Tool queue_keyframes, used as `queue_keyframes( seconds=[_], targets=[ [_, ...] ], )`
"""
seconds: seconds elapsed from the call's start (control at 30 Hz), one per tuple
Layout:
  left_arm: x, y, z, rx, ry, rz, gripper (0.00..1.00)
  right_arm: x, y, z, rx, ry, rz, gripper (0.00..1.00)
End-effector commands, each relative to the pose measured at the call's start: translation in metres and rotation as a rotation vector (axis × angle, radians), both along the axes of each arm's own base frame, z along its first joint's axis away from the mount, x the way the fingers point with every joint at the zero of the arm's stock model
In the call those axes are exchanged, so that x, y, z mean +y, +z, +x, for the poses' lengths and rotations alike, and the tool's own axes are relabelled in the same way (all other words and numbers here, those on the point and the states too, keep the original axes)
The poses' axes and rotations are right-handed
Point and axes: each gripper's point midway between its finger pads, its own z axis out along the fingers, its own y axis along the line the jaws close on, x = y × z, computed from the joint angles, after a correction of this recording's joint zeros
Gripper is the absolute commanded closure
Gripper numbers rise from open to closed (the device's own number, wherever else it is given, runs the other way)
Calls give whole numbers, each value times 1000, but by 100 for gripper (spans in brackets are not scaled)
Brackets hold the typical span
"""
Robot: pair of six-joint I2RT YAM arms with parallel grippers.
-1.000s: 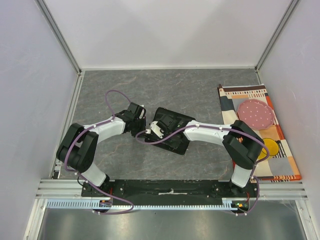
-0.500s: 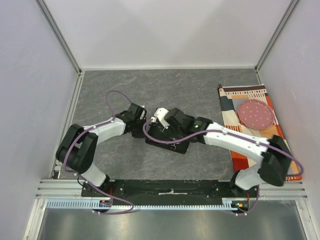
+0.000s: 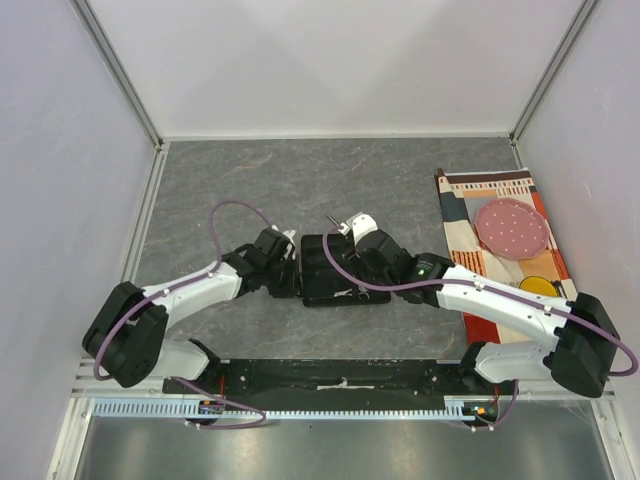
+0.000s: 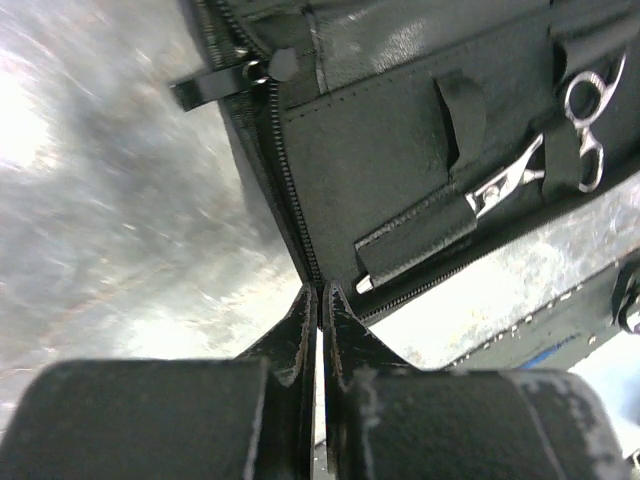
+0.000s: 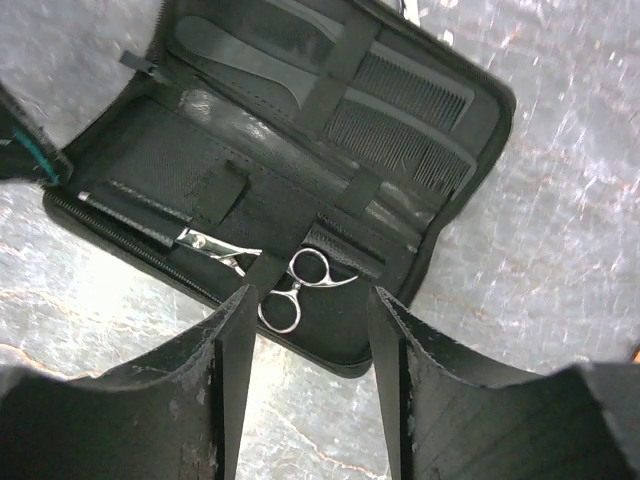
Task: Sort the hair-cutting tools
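Bare tabletop lies back of the pouch's zipper edge, so the robot's left gripper should next drag that edge back and to the right in the top view, then let go of it.
A black pouch (image 3: 338, 285) lies open on the grey table. In the right wrist view one silver scissors (image 5: 285, 285) sits under a strap in its near half, also showing in the left wrist view (image 4: 560, 130). A straight black comb (image 5: 395, 140) and a handled black comb (image 5: 270, 60) are strapped in the far half. A second scissors is not clearly visible. My left gripper (image 4: 319, 292) is shut on the pouch's zipper edge (image 4: 285, 190) at its left side (image 3: 293, 278). My right gripper (image 5: 312, 295) is open and empty, hovering above the scissors' handles.
A patterned cloth (image 3: 470, 200) lies at the right with a pink dotted disc (image 3: 510, 228) and a yellow disc (image 3: 543, 290) on it. White walls and metal rails enclose the table. The black base rail (image 3: 340, 378) runs along the near edge.
The pouch has turned square and shifted nearer with my left gripper at its edge. My right arm has stretched out, and its wrist has moved right and back over the pouch.
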Motion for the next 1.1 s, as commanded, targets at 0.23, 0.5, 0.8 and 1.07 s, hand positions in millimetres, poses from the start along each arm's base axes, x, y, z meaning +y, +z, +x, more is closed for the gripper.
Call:
queue_keyframes(
  seconds=[0.23,0.5,0.8,1.07],
  targets=[
    [-66,-9,-75,60,-29,-166,96,-20,7,27,-86,-247,20,37],
    [-124,44,-81,-83,-126,-298,63,-20,6,71,-122,-307,-17,36],
    [-79,139,-23,-382,-58,-154,23,-18,-2,135,-68,-254,90,36],
    [-1,135,43,-417,144,-58,23,32,-38,171,45,-37,87,37]
  ],
)
